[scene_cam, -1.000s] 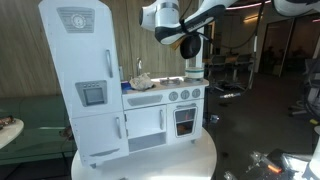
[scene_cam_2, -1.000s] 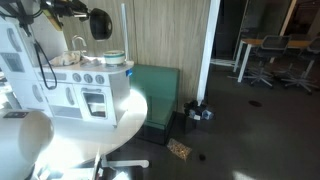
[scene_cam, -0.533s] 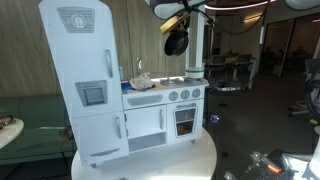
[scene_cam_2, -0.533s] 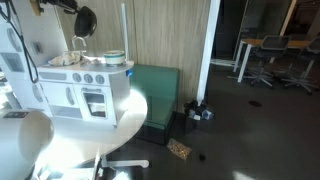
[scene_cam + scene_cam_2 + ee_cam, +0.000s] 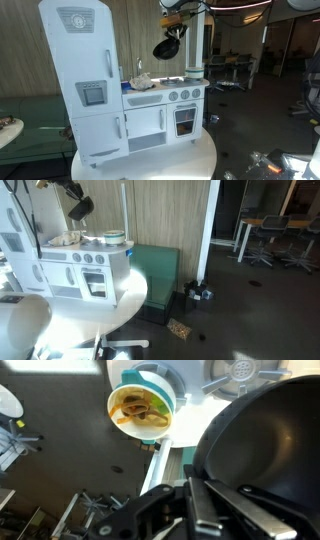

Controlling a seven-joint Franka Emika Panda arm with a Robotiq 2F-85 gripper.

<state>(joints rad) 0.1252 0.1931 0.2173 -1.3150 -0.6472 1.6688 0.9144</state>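
The pan needs to be level, so my gripper will turn while I lower the pan onto the empty burner (image 5: 174,82) (image 5: 241,372) beside the teal-rimmed bowl.
My gripper (image 5: 178,26) hangs high above the white toy kitchen (image 5: 120,95) and is shut on the handle of a black frying pan (image 5: 167,47). The pan hangs tilted below it over the kitchen's counter, also visible as the pan (image 5: 79,207) under the gripper (image 5: 70,190). In the wrist view the gripper (image 5: 198,500) clamps the flat handle, and the pan's dark bowl (image 5: 265,440) fills the right side. Below, a teal-rimmed bowl (image 5: 141,410) holds yellowish food and stands on the toy stove top (image 5: 115,237).
The toy kitchen stands on a round white table (image 5: 150,160). A tall toy fridge (image 5: 80,70) rises beside the counter. A green bench (image 5: 160,265) stands against the wood wall, a white pillar (image 5: 208,235) beside it, office chairs (image 5: 262,230) beyond.
The arm has risen and swung the pan sideways toward the fridge side over the counter; the pan now hangs more tilted. The grip on the handle is unchanged.
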